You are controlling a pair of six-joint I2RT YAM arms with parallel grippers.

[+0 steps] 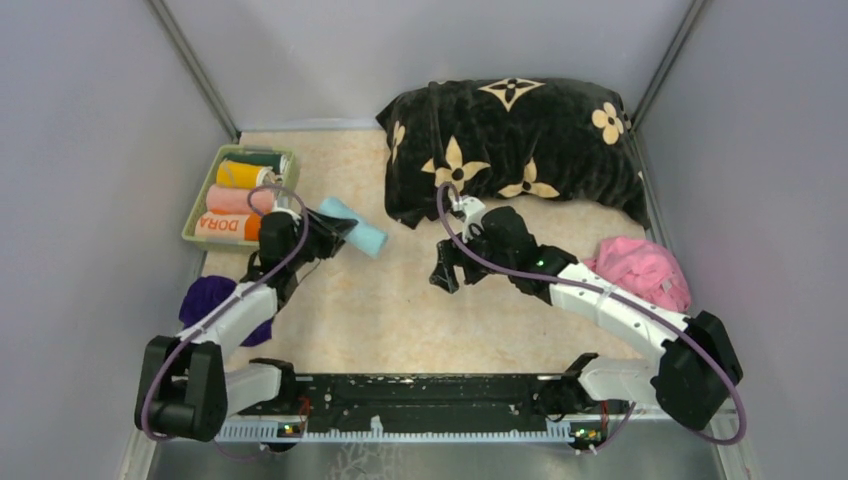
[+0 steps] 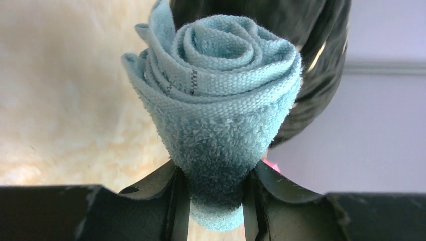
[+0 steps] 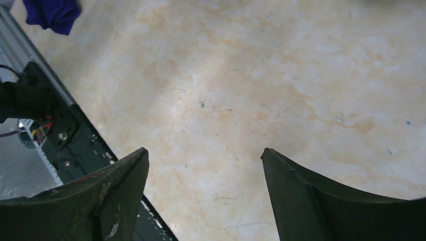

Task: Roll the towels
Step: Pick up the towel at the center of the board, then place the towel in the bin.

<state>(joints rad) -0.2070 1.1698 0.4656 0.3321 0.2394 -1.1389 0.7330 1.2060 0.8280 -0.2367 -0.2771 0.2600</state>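
Note:
The light blue roll is next to go over the basket and down onto the pink roll (image 1: 239,199) beside the orange one, and my left gripper will carry it there. Rolled towels are already in the basket.
A rolled light blue towel (image 1: 357,228) is clamped around its middle by my left gripper (image 1: 330,230), beside the basket. In the left wrist view the roll's spiral end (image 2: 217,95) faces the camera, and the gripper (image 2: 216,201) is shut on its lower part. My right gripper (image 1: 447,275) hangs open over bare table in the middle; the right wrist view shows nothing between its fingers (image 3: 205,155). A crumpled pink towel (image 1: 645,270) lies at the right. A dark purple towel (image 1: 212,300) lies at the left, also seen in the right wrist view (image 3: 50,12).
A light green basket (image 1: 200,190) at the back left holds several rolled towels, the nearest orange with "DORA" (image 1: 228,227). A big black cushion with beige flowers (image 1: 515,145) fills the back right. Grey walls close in both sides and the back.

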